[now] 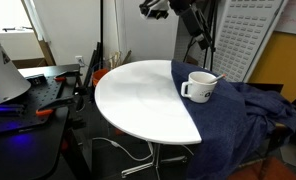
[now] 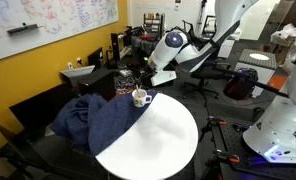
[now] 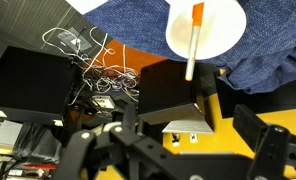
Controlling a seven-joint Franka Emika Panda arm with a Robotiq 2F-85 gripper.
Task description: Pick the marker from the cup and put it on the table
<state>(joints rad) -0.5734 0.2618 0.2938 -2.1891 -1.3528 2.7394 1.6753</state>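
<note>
The marker's pale end (image 3: 190,70) sticks out over the cup's rim below my gripper, so I will lower my open fingers toward the cup and close around that end.
The white cup (image 1: 199,87) stands on a blue cloth (image 1: 238,115) that covers one side of the round white table (image 1: 138,95). It shows in both exterior views (image 2: 140,97). The orange-red marker (image 3: 193,40) leans in the cup (image 3: 220,28), its end sticking out over the rim; in an exterior view it is a thin stick (image 1: 217,77). My gripper (image 3: 178,150) is open and empty. It hangs high above the table's far edge (image 1: 156,8), well clear of the cup, and shows beside the cup in an exterior view (image 2: 160,74).
A black cluttered workbench (image 1: 28,95) with a red-handled tool (image 1: 44,113) stands beside the table. Below the gripper are a black box (image 3: 173,90), tangled cables (image 3: 83,55) and a yellow wall. A white perforated panel (image 1: 243,35) stands behind the cup. My own white arm (image 2: 283,120) is nearby.
</note>
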